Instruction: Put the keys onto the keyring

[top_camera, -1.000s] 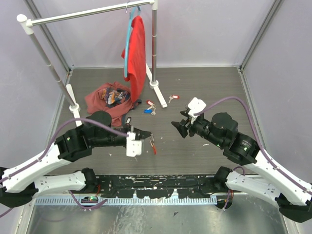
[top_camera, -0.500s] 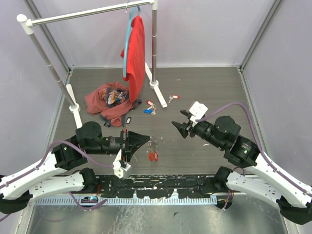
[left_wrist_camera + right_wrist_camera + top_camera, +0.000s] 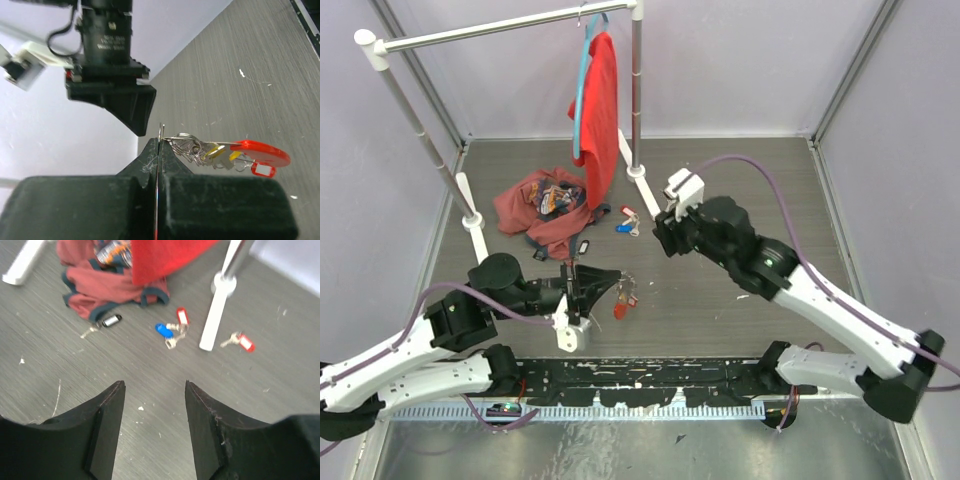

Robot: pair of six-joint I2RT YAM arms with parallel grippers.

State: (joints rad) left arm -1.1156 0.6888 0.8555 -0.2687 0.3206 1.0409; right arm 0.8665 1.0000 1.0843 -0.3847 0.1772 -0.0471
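The spot where the lone key joins its red tag (image 3: 239, 337) is below and outward of my open fingers. My right gripper needs to move outward and down to it next.
My left gripper (image 3: 617, 277) (image 3: 159, 142) is shut on the thin wire of the keyring (image 3: 623, 297) (image 3: 189, 145), held well above the floor. Its silver loops bunch beside the jaws, with a small yellow tag (image 3: 215, 149) and a long red tag (image 3: 262, 152) hanging out to the right. My right gripper (image 3: 661, 236) (image 3: 154, 385) is open and empty, hovering over bare floor. Loose keys lie beyond it: a blue-tagged key (image 3: 162, 330) (image 3: 622, 227), a red-tagged key (image 3: 182, 316), another red-tagged key (image 3: 244, 342) (image 3: 674, 199), and a black-tagged key (image 3: 111, 320) (image 3: 584, 247).
A clothes rack (image 3: 637, 90) stands at the back with a red shirt (image 3: 600, 110) on a blue hanger. Its white foot (image 3: 216, 315) lies between the loose keys. A heap of reddish clothing (image 3: 542, 205) (image 3: 100, 275) lies on the floor at left.
The right arm has swung left and away from its base, toward the loose keys. The left wrist has rolled and the keyring now hangs slightly higher.
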